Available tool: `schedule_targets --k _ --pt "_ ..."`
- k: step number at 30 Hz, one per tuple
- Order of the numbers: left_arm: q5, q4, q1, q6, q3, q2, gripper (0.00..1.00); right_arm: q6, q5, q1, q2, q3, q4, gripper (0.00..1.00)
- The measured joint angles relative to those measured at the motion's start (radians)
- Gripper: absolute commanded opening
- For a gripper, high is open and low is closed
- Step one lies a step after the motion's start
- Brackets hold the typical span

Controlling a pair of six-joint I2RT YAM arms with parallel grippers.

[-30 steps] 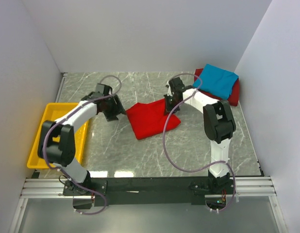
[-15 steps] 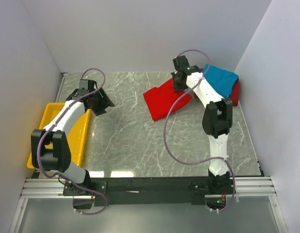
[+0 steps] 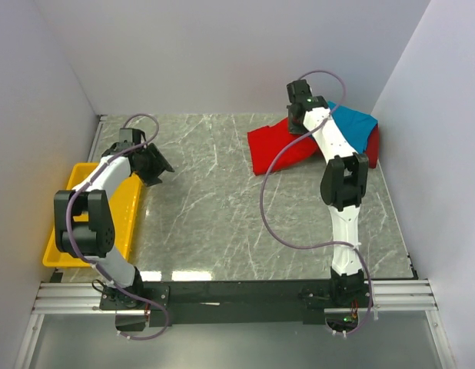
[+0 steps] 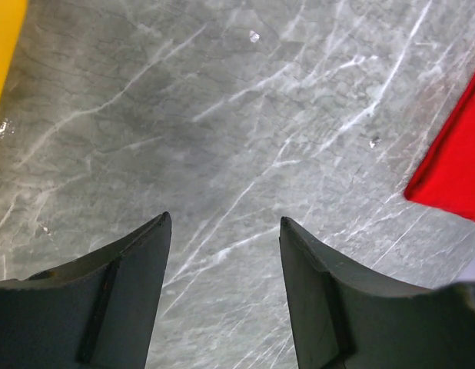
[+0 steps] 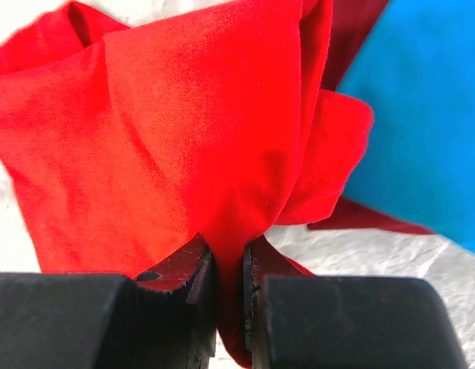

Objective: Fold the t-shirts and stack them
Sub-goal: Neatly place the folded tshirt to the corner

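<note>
My right gripper lifts the bright red t-shirt [image 3: 277,146] next, since it lies beside the stack, then carries it over the turquoise-blue t-shirt [image 3: 354,127], lowers it there and releases.
The bright red t-shirt [image 3: 277,146] lies folded at the back right, its far edge against the stack. My right gripper [image 3: 298,117] is shut on a pinch of its cloth [image 5: 230,254]. The turquoise-blue t-shirt [image 3: 354,127] lies folded on the darker red t-shirt [image 3: 371,146] in the back right corner; both show in the right wrist view, blue [image 5: 422,115] and dark red [image 5: 353,27]. My left gripper [image 3: 154,163] is open and empty over bare marble near the tray; a corner of the bright red shirt [image 4: 456,161] shows at its right.
A yellow plastic tray [image 3: 76,211] sits at the left edge of the marble table [image 3: 214,207]. White walls close in the back and both sides.
My right gripper has dragged the bright red shirt from the table's middle back and right to the stack. My left gripper pulled back left toward the tray.
</note>
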Motion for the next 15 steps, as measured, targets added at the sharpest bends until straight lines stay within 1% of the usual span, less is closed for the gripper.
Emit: schedule_targets --k 10,15 --pt "0.012 0.019 0.032 -0.002 0.005 0.060 0.64 -0.026 0.018 -0.047 -0.001 0.124 0.078 0.00" --pt "0.018 0.021 0.032 -0.005 0.005 0.069 0.64 -0.028 -0.001 -0.098 -0.001 0.166 0.108 0.00"
